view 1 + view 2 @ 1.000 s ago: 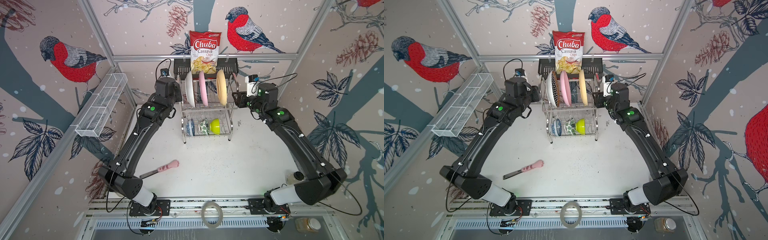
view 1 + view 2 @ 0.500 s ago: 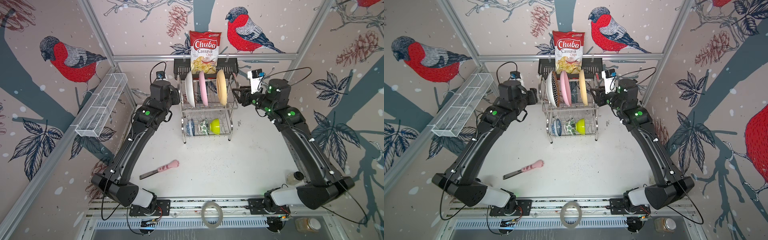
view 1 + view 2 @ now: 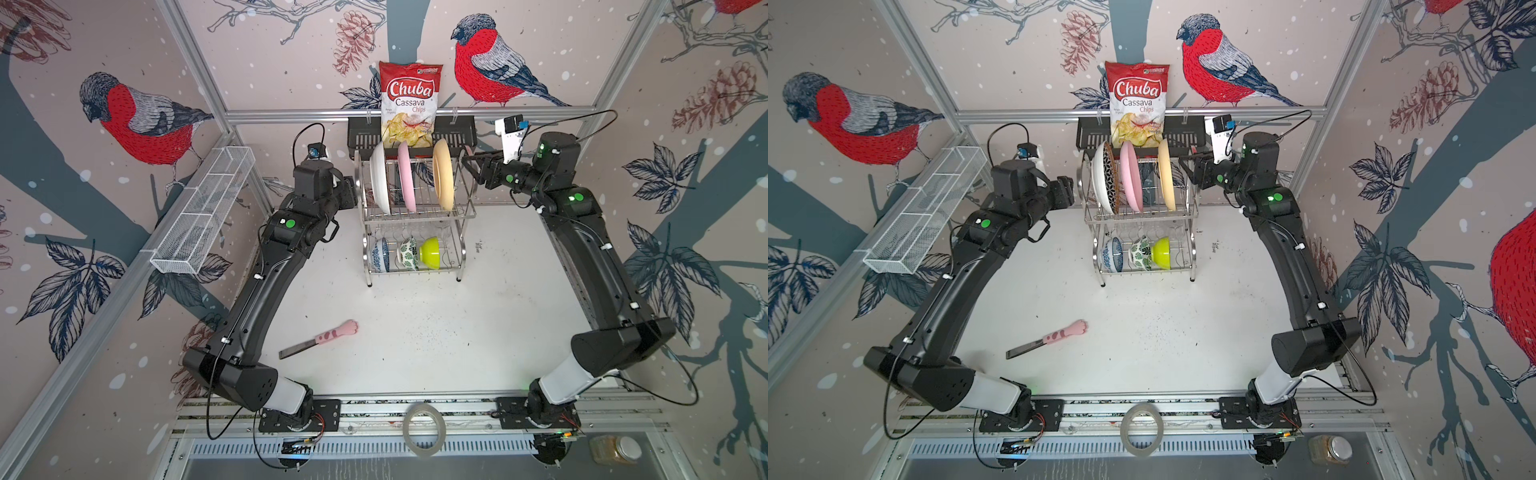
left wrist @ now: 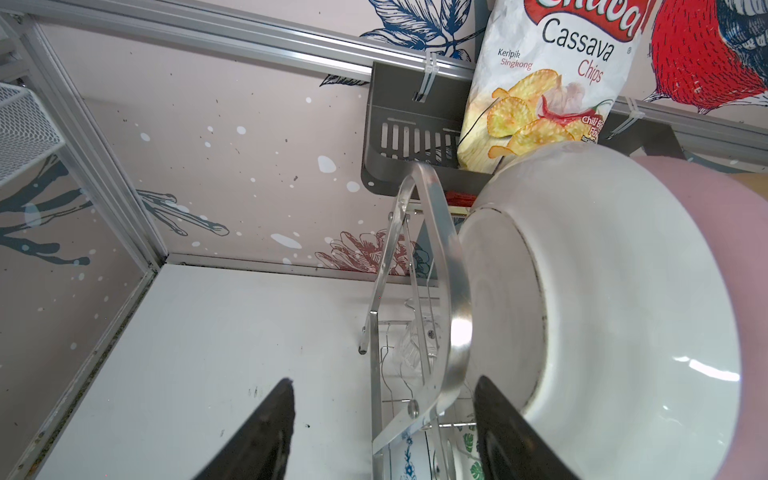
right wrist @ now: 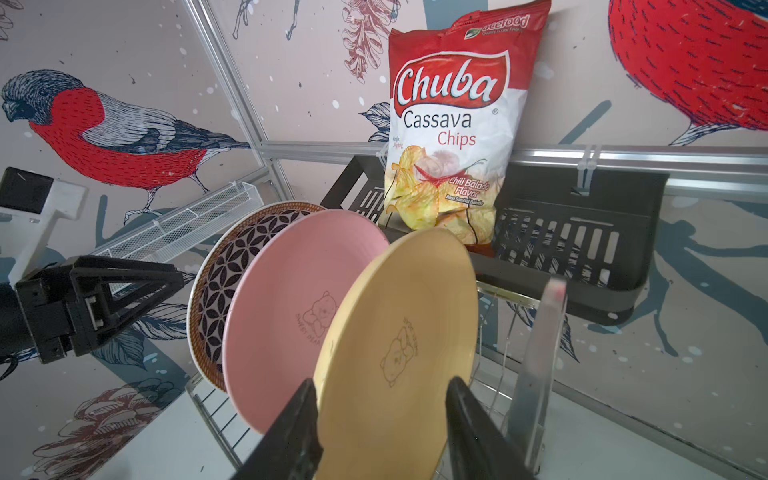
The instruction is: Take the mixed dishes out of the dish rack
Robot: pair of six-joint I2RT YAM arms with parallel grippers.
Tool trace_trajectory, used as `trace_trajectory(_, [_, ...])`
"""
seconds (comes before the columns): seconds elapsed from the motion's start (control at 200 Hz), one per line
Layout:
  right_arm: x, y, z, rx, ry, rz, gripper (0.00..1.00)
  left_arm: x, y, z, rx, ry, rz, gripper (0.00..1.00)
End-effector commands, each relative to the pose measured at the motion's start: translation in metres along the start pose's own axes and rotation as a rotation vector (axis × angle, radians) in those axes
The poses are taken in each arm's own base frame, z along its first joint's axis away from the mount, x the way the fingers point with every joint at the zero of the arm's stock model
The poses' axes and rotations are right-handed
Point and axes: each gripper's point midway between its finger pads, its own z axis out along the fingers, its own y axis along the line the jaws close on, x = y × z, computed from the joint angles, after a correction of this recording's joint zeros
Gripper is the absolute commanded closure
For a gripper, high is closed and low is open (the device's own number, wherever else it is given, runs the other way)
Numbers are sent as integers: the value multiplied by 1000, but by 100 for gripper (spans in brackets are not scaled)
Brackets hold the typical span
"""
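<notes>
The gap toward the pink plate has room for a finger, so my right gripper will next move past the rack's handle, astride the tan plate's near rim [image 3: 449, 178] [image 5: 327, 374].
The dish rack [image 3: 419, 216] stands at the back middle. Its upper shelf holds three upright plates: a white-backed one [image 3: 380, 183] with a black-white geometric face [image 5: 232, 274], a pink one [image 3: 405, 178] and a tan one [image 3: 442, 178]. Below sit a blue-floral bowl [image 3: 380, 253], a green-leaf bowl [image 3: 409, 253] and a lime bowl [image 3: 430, 251]. A clear glass [image 4: 409, 353] hangs under the upper shelf. My left gripper [image 3: 351, 193] [image 4: 382, 380] is open beside the rack's left handle. My right gripper [image 3: 467, 166] [image 5: 381, 380] is open by the right handle, facing the tan plate and holding nothing.
A chips bag [image 3: 409, 104] stands in a black slotted basket [image 3: 361, 133] on the back wall, just behind the rack. A white mesh basket [image 3: 203, 212] hangs on the left wall. A pink paw-handled utensil [image 3: 328, 338] lies on the table. Tape roll [image 3: 424, 430] and jar [image 3: 615, 449] sit at the front.
My left wrist has drawn slightly left and its jaws have widened. My right arm has risen and stayed by the right side of the rack. No dish has moved.
</notes>
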Motion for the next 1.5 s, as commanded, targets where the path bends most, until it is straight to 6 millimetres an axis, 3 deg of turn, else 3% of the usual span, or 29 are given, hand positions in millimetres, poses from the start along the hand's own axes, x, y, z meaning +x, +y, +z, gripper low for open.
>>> trace_trajectory(0.0, [0,8,5,-65,9,33,50,0,-1,3,16,2,-4,33])
trace_trajectory(0.42, [6,25,23,-164,34,72,53,7,-3,17,34,27,-5,40])
trace_trajectory(0.67, [21,33,31,-175,69,92,56,10,-7,23,48,38,-11,43])
trace_trajectory(1.121, [38,34,51,-190,112,148,69,10,-10,32,57,44,-8,48])
trace_trajectory(1.496, [51,37,58,-194,140,173,87,11,-12,38,59,50,-4,48])
